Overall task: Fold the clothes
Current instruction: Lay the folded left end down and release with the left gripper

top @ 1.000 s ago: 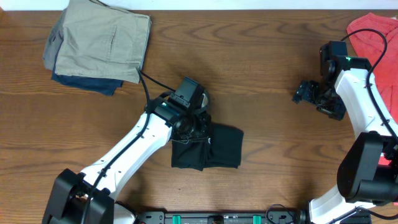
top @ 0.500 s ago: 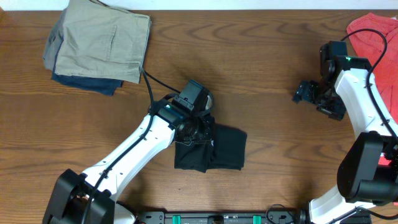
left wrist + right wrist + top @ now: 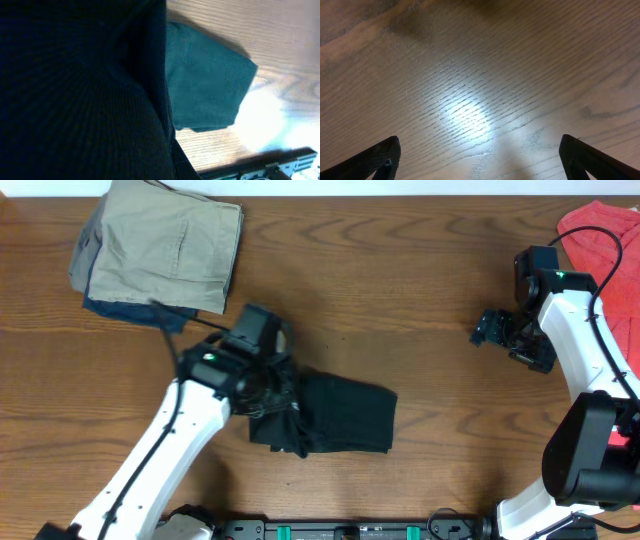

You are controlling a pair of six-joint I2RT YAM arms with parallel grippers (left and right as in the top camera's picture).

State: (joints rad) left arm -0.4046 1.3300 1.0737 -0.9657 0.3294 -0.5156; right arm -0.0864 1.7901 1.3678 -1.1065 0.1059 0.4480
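The left gripper carries the bunched fold toward the right in the overhead view next and releases it onto the shirt's flat part [image 3: 362, 412] [image 3: 210, 82], which lies uncovered there.
The black T-shirt [image 3: 348, 417] lies folded in a small bundle on the wooden table, near the front middle. My left gripper [image 3: 274, 404] sits at the bundle's left end, shut on a bunched fold of the shirt. In the left wrist view, held black fabric [image 3: 75, 100] fills the left side and hides the fingers. The rest of the folded shirt [image 3: 205, 80] lies flat beyond it. My right gripper [image 3: 494, 330] is open and empty over bare wood at the right, far from the shirt. Its two fingertips show at the lower corners of the right wrist view [image 3: 480, 160].
A folded khaki garment [image 3: 160, 240] rests on a navy one [image 3: 130, 310] at the back left. A red garment [image 3: 600, 230] lies at the back right corner. The table's front rail [image 3: 350, 530] runs along the near edge.
My left arm has swung to the left, dragging the shirt's left end with it, so the bundle is now stretched wider. The right arm has not moved.
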